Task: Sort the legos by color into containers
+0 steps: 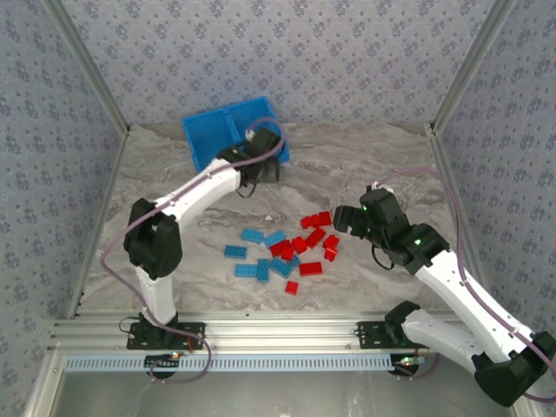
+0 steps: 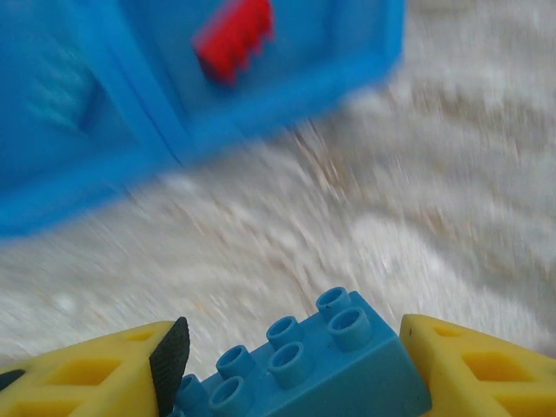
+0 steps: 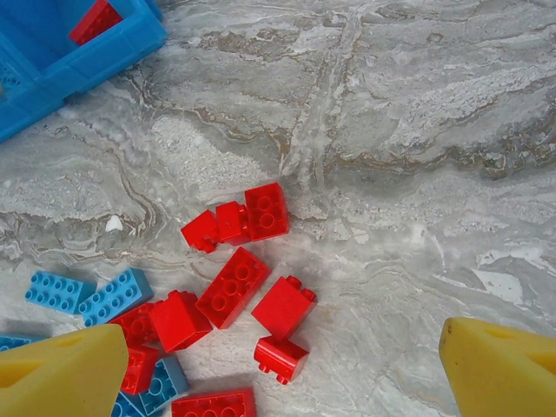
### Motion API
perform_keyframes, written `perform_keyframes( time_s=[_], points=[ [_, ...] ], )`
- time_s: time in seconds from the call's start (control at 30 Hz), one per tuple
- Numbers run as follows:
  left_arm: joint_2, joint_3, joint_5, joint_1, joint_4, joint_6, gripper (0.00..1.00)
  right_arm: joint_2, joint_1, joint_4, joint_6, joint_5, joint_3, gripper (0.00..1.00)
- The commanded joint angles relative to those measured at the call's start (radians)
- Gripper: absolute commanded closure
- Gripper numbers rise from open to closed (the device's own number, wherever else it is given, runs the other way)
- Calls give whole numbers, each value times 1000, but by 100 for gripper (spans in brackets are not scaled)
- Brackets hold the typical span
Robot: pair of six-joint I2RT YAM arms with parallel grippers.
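My left gripper swings outward across the bin's divider next, to the section of the bin with the matching brick, and then releases the light blue brick.
My left gripper (image 2: 291, 369) is shut on a light blue brick (image 2: 347, 365), held studs-up well above the table in front of the blue bin (image 2: 261, 95). In the top view this gripper (image 1: 263, 167) hangs by the bin's (image 1: 201, 139) near right corner. A red brick (image 2: 233, 39) lies in the bin's right compartment, and a blurred light blue one (image 2: 56, 95) in the left. My right gripper (image 3: 278, 382) is open, hovering over the red bricks (image 3: 233, 287) at the right of the loose pile (image 1: 287, 252). Light blue bricks (image 1: 256, 261) lie on the pile's left side.
Loose bricks are spread over the middle of the marble table (image 1: 347, 156), red ones (image 1: 314, 236) mostly right, blue ones mostly left. Patterned walls and metal posts (image 1: 460, 74) close in the table. The bin stands tilted at the back left.
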Motion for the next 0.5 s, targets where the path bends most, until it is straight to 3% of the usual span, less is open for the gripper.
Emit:
perform_keyframes(
  time_s=[0.0,0.23,0.47],
  points=[
    [13,94,-96,95,-61,106,50,-23,-6,-43,31,23,-1,5],
    [242,388,-17,285,-118,105,50,-76,-6,-70,53,25,-8,5],
    [485,687,114,377,-224,70,48,-136,-5,-103,85,29,-20,5]
  ],
)
